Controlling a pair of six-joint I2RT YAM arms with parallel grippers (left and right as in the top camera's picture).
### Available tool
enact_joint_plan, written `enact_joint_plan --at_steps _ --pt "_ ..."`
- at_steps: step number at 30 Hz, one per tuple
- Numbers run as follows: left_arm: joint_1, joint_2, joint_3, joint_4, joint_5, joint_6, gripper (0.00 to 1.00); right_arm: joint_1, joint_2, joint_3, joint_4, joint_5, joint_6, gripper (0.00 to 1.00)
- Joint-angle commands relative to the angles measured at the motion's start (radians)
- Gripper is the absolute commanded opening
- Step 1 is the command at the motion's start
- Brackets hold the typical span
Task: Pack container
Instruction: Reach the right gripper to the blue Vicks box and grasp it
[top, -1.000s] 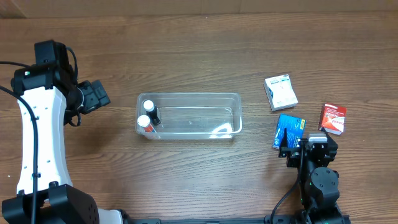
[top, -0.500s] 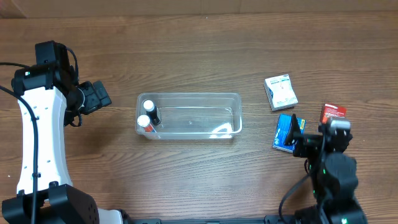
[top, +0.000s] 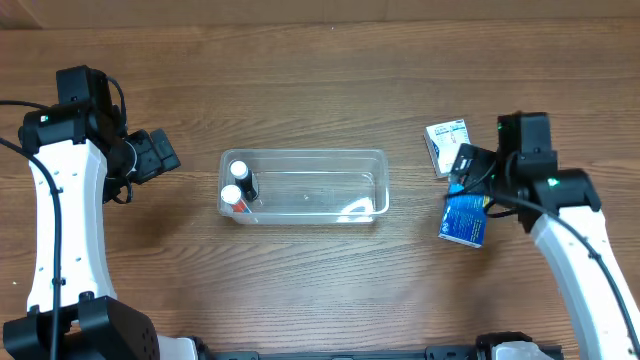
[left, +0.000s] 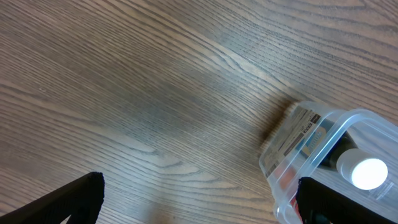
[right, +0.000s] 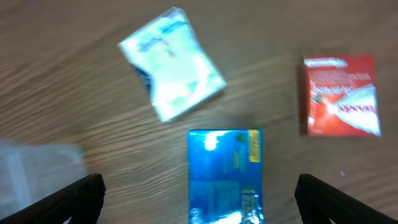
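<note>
My right gripper is above the far end of the blue box (top: 465, 215) (right: 226, 184). Next, it needs to go down and move slightly back along the box, with its fingers on either side of the box's long sides.
The clear plastic container (top: 304, 153) lies mid-table with two white-capped bottles (top: 236, 183) standing in its left end. Its corner shows in the left wrist view (left: 309, 134). My left gripper (top: 160, 153) is open and empty, just left of the container, well up over bare wood (left: 199, 205). My right gripper (top: 470, 178) is open above a blue box (top: 463, 220), which lies between its fingers in the right wrist view (right: 225, 174). The fingers do not touch the box.
A white box (top: 450, 146) lies behind the blue one and also shows in the right wrist view (right: 173, 62). A red box (right: 341, 94) lies to the right, hidden under my right arm in the overhead view. The container's right part holds nothing.
My right arm has swung from the table's front edge up and back over the blue box, and now covers the red box in the overhead view. The left arm has not moved.
</note>
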Motion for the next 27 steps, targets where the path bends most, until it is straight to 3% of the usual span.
enact_joint_plan --at_steps 1,10,22,24,27 --pt "-0.002 -0.020 -0.004 0.000 0.004 0.019 1.00 -0.035 0.079 -0.016 -0.001 0.004 0.045 1.00" --pt "-0.002 -0.020 -0.004 0.000 0.004 0.020 1.00 -0.035 0.357 -0.033 0.026 0.002 0.046 1.00" --pt "-0.002 -0.020 -0.004 0.000 0.004 0.020 1.00 -0.035 0.370 -0.229 0.245 -0.055 -0.061 1.00" --pt "-0.002 -0.020 -0.004 0.000 0.004 0.020 1.00 -0.035 0.370 -0.237 0.248 -0.055 -0.061 0.95" --pt "-0.002 -0.020 -0.004 -0.001 0.004 0.020 1.00 -0.035 0.370 -0.237 0.245 -0.055 -0.061 0.78"
